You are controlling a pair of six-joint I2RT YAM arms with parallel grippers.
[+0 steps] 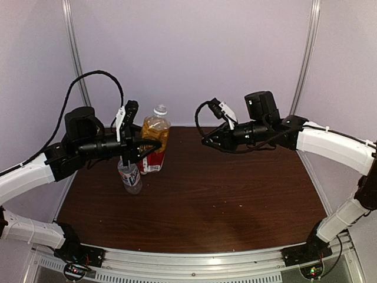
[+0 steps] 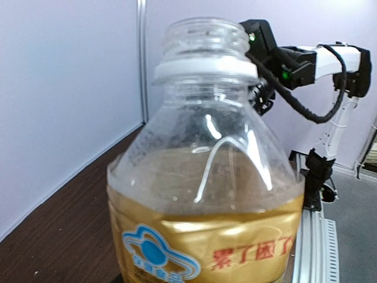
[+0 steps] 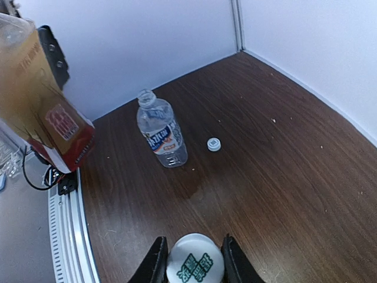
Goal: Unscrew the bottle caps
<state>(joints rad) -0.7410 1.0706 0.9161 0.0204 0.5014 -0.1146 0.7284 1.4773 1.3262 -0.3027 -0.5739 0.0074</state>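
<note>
My right gripper shifts to the left in the top view and lowers the white cap onto open table next.
The amber bottle (image 1: 155,132) with a red-yellow label is held in my left gripper (image 1: 143,147), which is shut around its body. It fills the left wrist view (image 2: 206,194); its threaded neck (image 2: 203,36) is bare, with no cap. My right gripper (image 3: 194,266) is shut on a white cap with green print (image 3: 195,268), held above the table away from the bottle; the gripper also shows in the top view (image 1: 205,140). The clear bottle (image 3: 162,135) stands uncapped on the table. A small white cap (image 3: 214,144) lies beside it.
The dark wooden table (image 1: 224,200) has white walls at the back and sides. The clear bottle (image 1: 130,175) stands right under my left arm, near the left edge. The metal rail (image 1: 194,259) runs along the near edge.
</note>
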